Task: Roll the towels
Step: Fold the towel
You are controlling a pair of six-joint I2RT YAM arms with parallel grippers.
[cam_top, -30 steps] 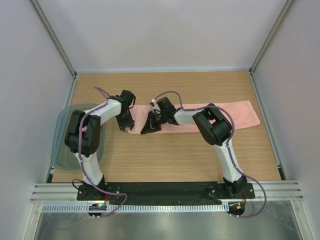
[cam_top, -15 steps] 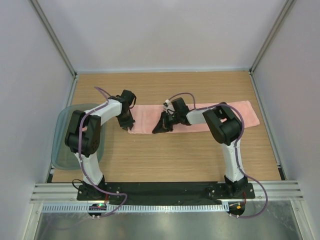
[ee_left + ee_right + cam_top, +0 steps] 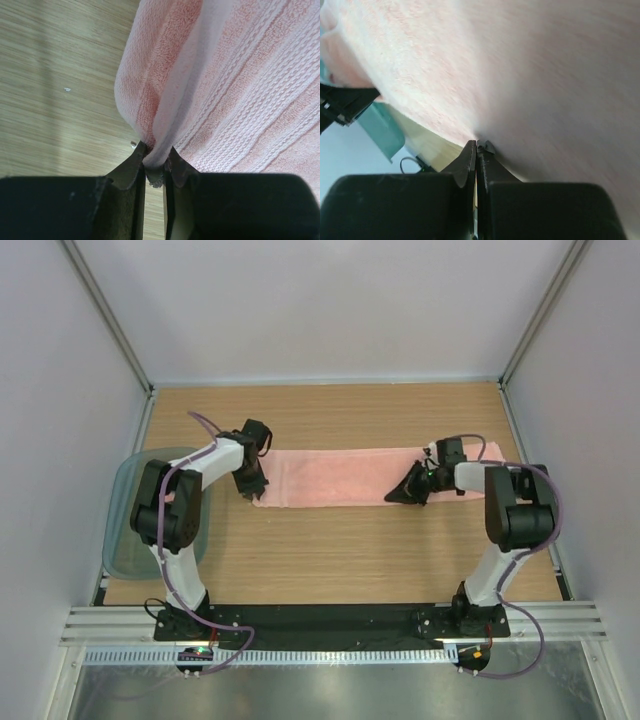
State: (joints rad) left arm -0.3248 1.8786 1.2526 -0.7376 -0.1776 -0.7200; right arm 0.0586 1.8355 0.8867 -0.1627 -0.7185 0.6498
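Observation:
Along the towel's near edge, to the right in the top view, my right gripper will slide past the towel's end and release, since my left gripper holds another corner of the towel.
One salmon-pink towel [image 3: 330,478] lies stretched out flat across the middle of the table. My left gripper [image 3: 256,494] is shut on its near left corner; in the left wrist view [image 3: 156,155] the ribbed towel [image 3: 240,75] bunches into the jaws. My right gripper [image 3: 400,495] is at the towel's near edge near its middle. In the right wrist view [image 3: 477,145] its jaws are shut, with the blurred towel's [image 3: 520,65] edge meeting the tips. The right arm hides the towel's right end. Another pink towel shows in the tray, under the left arm.
A translucent grey-green tray [image 3: 125,500] sits at the table's left edge, partly under the left arm; it also shows in the right wrist view [image 3: 382,127]. White walls enclose the table on three sides. Bare wood lies in front of and behind the towel.
My right gripper has slid to the right along the towel's near edge, from near the left gripper to about the middle. The left gripper and the towel's left corner have stayed put.

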